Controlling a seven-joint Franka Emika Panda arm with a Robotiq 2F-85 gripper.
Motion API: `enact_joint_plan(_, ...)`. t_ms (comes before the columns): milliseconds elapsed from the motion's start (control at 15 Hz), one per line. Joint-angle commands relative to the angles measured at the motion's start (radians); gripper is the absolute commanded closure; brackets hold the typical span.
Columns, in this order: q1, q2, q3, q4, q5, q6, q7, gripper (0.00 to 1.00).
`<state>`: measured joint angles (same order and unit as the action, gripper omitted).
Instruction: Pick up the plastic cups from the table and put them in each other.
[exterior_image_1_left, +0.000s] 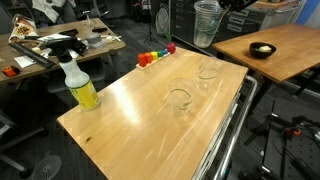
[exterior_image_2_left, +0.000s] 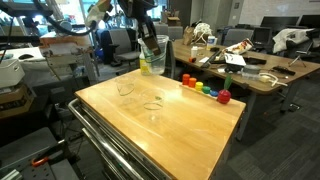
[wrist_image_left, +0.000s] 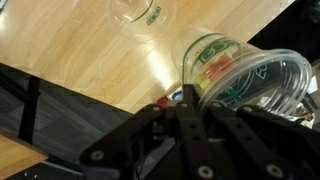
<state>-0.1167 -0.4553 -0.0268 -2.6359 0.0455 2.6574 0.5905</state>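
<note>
Next I need to bring the held cup down in my gripper inside the cup closer to the far edge (exterior_image_1_left: 209, 69) (wrist_image_left: 143, 13) and release its rim, since that cup stands upright below, mouth open.
My gripper (exterior_image_1_left: 228, 6) is shut on a clear plastic cup (exterior_image_1_left: 206, 23) and holds it high above the far end of the light-wood table (exterior_image_1_left: 130, 125). Two more clear cups stand upright on the table, one near the middle (exterior_image_1_left: 180, 97) and one closer to the far edge (exterior_image_1_left: 208, 70). In an exterior view the gripper (exterior_image_2_left: 146, 30) holds the cup (exterior_image_2_left: 151, 50) above the table's back edge, with the two cups (exterior_image_2_left: 127, 87) (exterior_image_2_left: 152, 102) in front. In the wrist view the held cup (wrist_image_left: 240, 75) lies sideways beside the black fingers (wrist_image_left: 200, 115), and another cup (wrist_image_left: 135, 15) shows below on the wood.
A yellow spray bottle (exterior_image_1_left: 80, 86) stands at one table corner. A row of small coloured blocks (exterior_image_1_left: 153, 57) lies at the far edge. A second wooden table with a black bowl (exterior_image_1_left: 262, 49) stands nearby. A metal rail (exterior_image_1_left: 230, 130) runs along the table's side.
</note>
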Motion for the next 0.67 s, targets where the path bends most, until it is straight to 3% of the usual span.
enact_joint_plan(0, -0.062, -0.138, 0.054, -0.093, 0.003, -0.009, 0.001, 0.99)
enact_joint_plan(600, -0.072, 0.063, 0.046, -0.071, 0.034, 0.030, -0.024, 0.99)
